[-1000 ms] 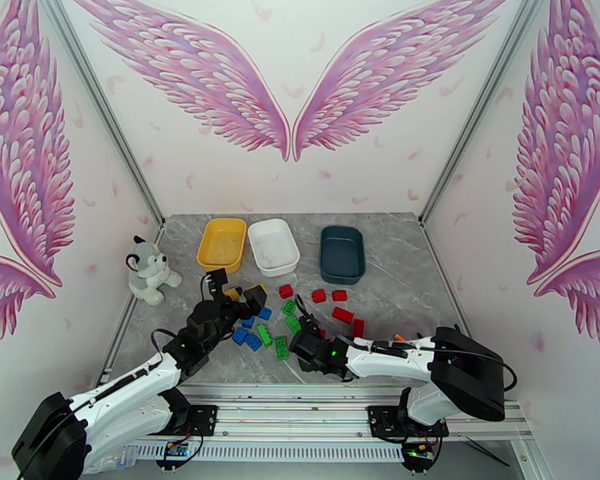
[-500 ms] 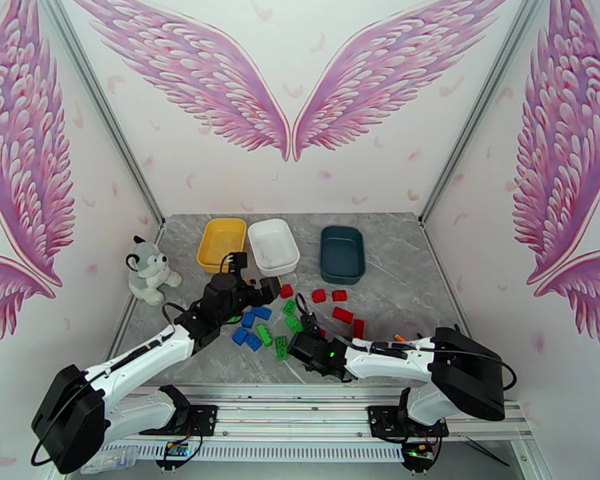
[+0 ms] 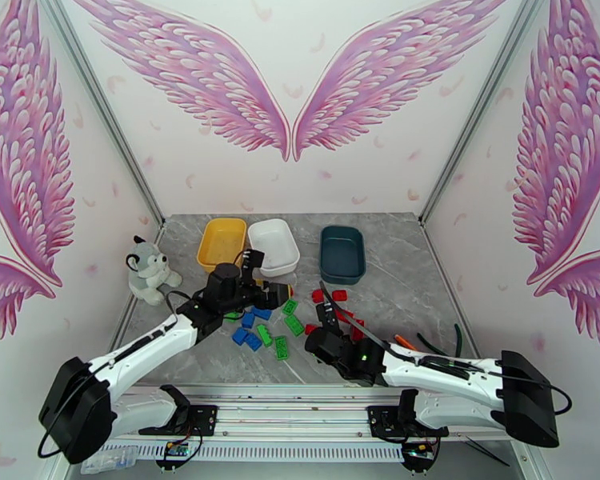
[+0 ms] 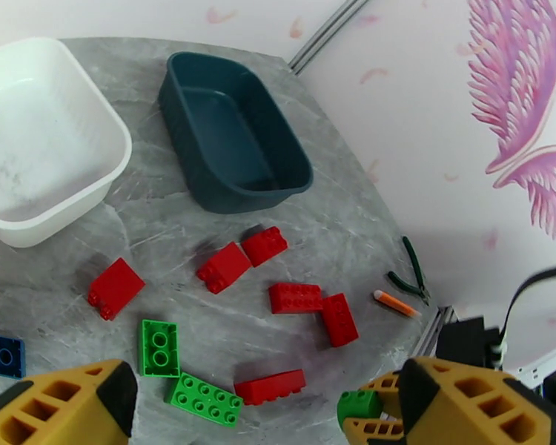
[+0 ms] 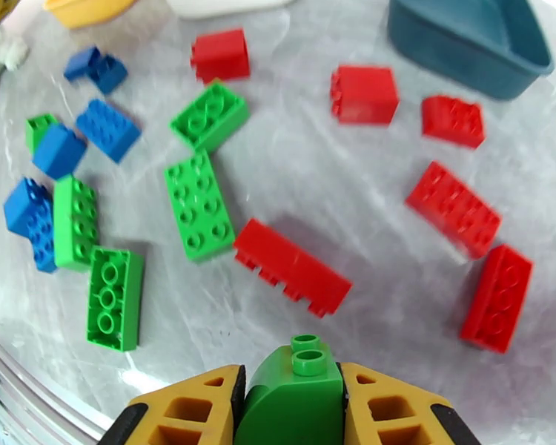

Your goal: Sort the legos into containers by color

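Next, my right gripper carries the small green brick outward past the red bricks and over the teal tray (image 3: 342, 254), because that tray is empty for green.
Red, green and blue legos lie scattered in front of the yellow tray (image 3: 222, 240), the white tray (image 3: 272, 243) and the teal tray (image 3: 342, 254). My right gripper (image 5: 289, 374) is shut on a small green brick (image 5: 293, 409) and hangs over the red bricks (image 5: 291, 267); from above it shows as the right gripper (image 3: 326, 312). My left gripper (image 3: 278, 294) hovers just in front of the white tray (image 4: 115, 153). In its wrist view the left gripper (image 4: 267, 394) stands wide open with nothing between the fingers, above a red brick (image 4: 270, 386) and a green brick (image 4: 204, 398).
A plush husky (image 3: 148, 270) sits at the table's left edge. An orange marker (image 4: 395, 303) and green pliers (image 4: 411, 272) lie near the right edge. Blue bricks (image 5: 107, 129) and green bricks (image 5: 198, 204) cluster on the left, near the front rail.
My left gripper swung from the blue and green pile rightward to the front of the white tray. My right arm stretched out low, and its gripper shifted right with the green brick.
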